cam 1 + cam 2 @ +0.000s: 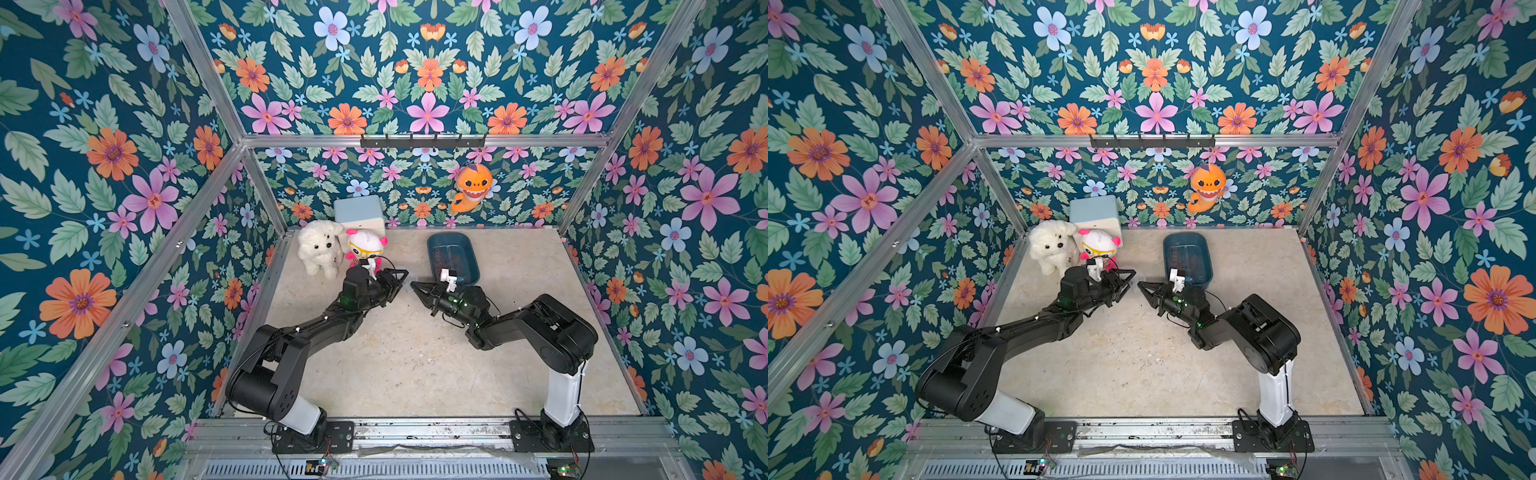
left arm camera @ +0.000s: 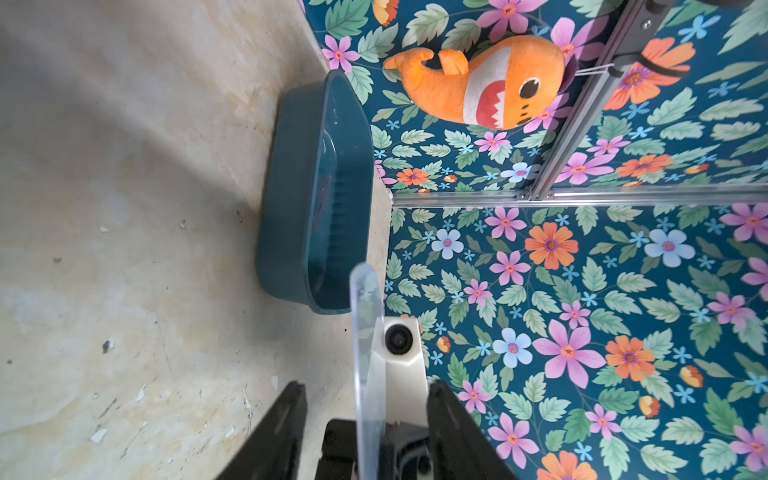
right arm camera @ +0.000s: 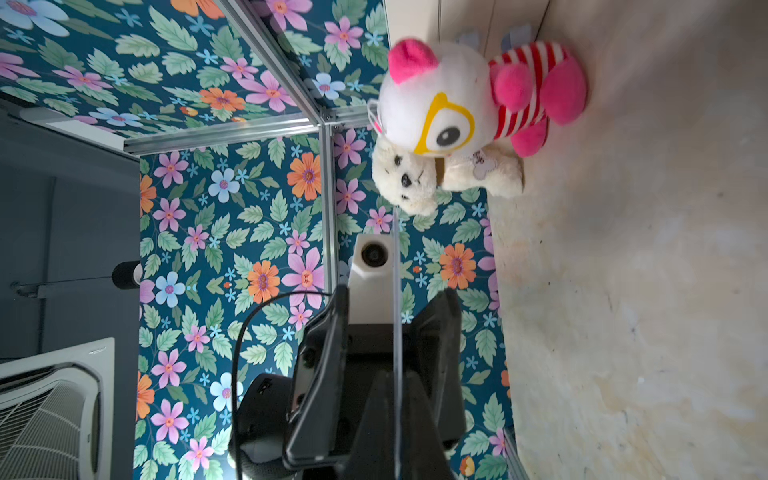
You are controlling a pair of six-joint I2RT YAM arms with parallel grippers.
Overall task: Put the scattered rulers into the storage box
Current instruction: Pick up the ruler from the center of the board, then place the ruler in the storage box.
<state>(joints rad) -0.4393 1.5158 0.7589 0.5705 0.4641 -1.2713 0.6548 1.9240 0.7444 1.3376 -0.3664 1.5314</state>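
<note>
My right gripper swings outward over the storage box next, tips downward and lowers the clear protractor inside to release it, since brownish rulers already lie there.
My two grippers meet tip to tip above the table, just in front of the storage box (image 1: 449, 234), a dark teal tray. In the right wrist view my right gripper (image 3: 397, 376) is shut on a thin clear ruler (image 3: 397, 291), seen edge-on. The same clear ruler (image 2: 365, 332) stands between the spread fingers of my left gripper (image 2: 368, 385), which is open and touches neither face of it. In both top views the left gripper (image 1: 402, 282) faces the right gripper (image 1: 413, 285). Brownish rulers (image 1: 451, 259) lie inside the box.
A white plush dog (image 1: 318, 249) and a pink-and-white plush (image 1: 365, 245) sit at the back left, close behind my left arm. A pale blue box (image 1: 359, 210) stands behind them. An orange shark plush (image 1: 471, 185) hangs on the back wall.
</note>
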